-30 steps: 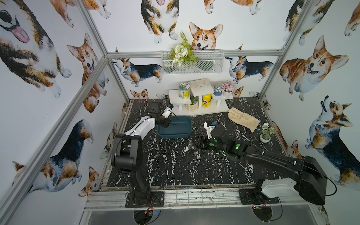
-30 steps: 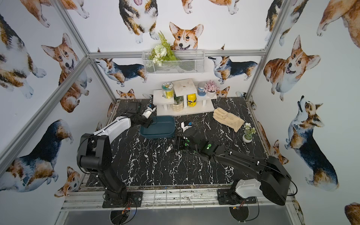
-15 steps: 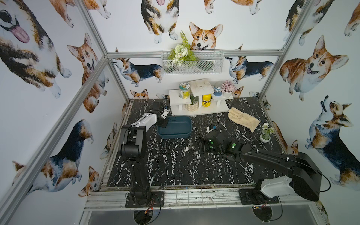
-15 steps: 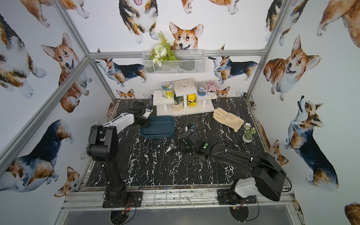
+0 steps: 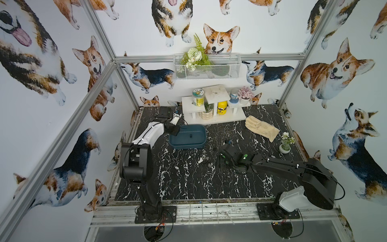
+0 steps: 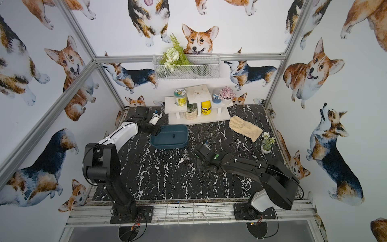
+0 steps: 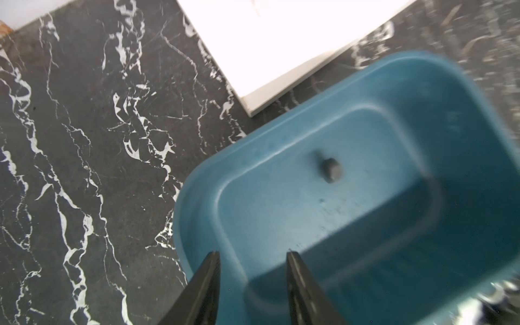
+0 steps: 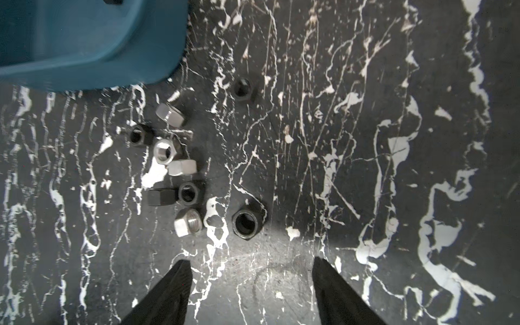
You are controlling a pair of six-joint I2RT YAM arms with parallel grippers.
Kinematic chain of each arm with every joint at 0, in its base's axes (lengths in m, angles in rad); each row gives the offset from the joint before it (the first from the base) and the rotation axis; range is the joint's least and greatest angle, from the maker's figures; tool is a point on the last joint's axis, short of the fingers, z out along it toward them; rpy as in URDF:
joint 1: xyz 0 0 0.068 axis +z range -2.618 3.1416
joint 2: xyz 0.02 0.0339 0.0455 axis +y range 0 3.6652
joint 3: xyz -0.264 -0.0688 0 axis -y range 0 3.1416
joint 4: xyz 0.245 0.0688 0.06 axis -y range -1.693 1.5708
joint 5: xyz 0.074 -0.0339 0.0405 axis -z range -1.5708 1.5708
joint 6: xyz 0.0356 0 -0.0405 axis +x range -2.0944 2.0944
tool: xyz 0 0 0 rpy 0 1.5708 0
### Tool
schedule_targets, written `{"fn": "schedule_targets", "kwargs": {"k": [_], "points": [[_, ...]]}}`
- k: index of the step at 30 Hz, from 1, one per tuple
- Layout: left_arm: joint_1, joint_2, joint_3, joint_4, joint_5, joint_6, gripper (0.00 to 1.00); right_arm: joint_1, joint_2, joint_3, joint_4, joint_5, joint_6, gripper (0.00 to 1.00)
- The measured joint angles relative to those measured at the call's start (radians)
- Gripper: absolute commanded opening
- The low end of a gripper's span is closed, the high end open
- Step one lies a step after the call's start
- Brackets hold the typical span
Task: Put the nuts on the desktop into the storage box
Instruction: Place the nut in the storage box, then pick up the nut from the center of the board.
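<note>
The black hex nut [image 8: 247, 222] lies below and ahead of my right gripper's fingers, clear of the others. My right gripper should go down toward the cluster and close around it.
The teal storage box [image 5: 187, 137] [image 6: 169, 137] sits left of centre on the black marbled desktop [image 5: 188, 180], with one dark nut [image 7: 332, 170] on its floor. My left gripper [image 7: 252, 254] hangs over the box's left end [image 5: 175, 131]; it is open and holds nothing. Several silver and black nuts [image 8: 183, 167] lie in a loose cluster on the desktop just in front of the box [image 5: 204, 158]. My right gripper [image 8: 250, 260] is low over the desktop to their right [image 5: 219, 162], open and empty. The nearest black nut [image 8: 246, 223] lies just ahead of its fingertips.
A white tiered stand [image 5: 213, 109] with jars and small plants stands behind the box. A cream glove [image 5: 261, 127] and a small flower pot [image 5: 285, 146] lie at the right. A wire basket [image 5: 207, 67] hangs on the back wall.
The left jaws have parted over the box's left end, and the left arm's elbow has swung. The right gripper has crept slightly nearer the front, beside the nuts.
</note>
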Motion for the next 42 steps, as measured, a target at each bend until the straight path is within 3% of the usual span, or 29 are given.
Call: {"fn": "schedule_targets", "kwargs": {"k": [7, 10, 11, 13, 22, 31, 36, 42], "points": [[0.0, -0.18, -0.102, -0.036, 0.131, 0.08, 0.58, 0.006, 0.082, 0.034, -0.017, -0.04, 0.0, 0.65], [0.001, -0.235, -0.131, -0.046, 0.176, 0.101, 0.82, 0.012, 0.125, 0.067, -0.021, -0.045, 0.0, 0.64], [0.001, -0.247, -0.136, -0.056, 0.187, 0.108, 0.84, 0.015, 0.139, 0.079, -0.023, -0.047, -0.001, 0.62], [0.002, -0.275, -0.138, -0.085, 0.206, 0.11, 0.99, 0.02, 0.173, 0.102, -0.028, -0.047, -0.002, 0.59], [0.005, -0.381, -0.143, -0.132, 0.188, 0.111, 1.0, 0.028, 0.285, 0.162, -0.067, 0.002, -0.007, 0.45], [0.005, -0.419, -0.19, -0.188, 0.232, 0.166, 1.0, 0.032, 0.304, 0.163, -0.063, 0.057, -0.012, 0.29], [0.005, -0.43, -0.194, -0.207, 0.309, 0.183, 1.0, 0.034, 0.263, 0.131, -0.047, 0.06, -0.024, 0.28], [-0.011, -0.447, -0.191, -0.195, 0.431, 0.13, 1.0, 0.06, 0.096, 0.044, 0.059, 0.058, -0.09, 0.28]]}}
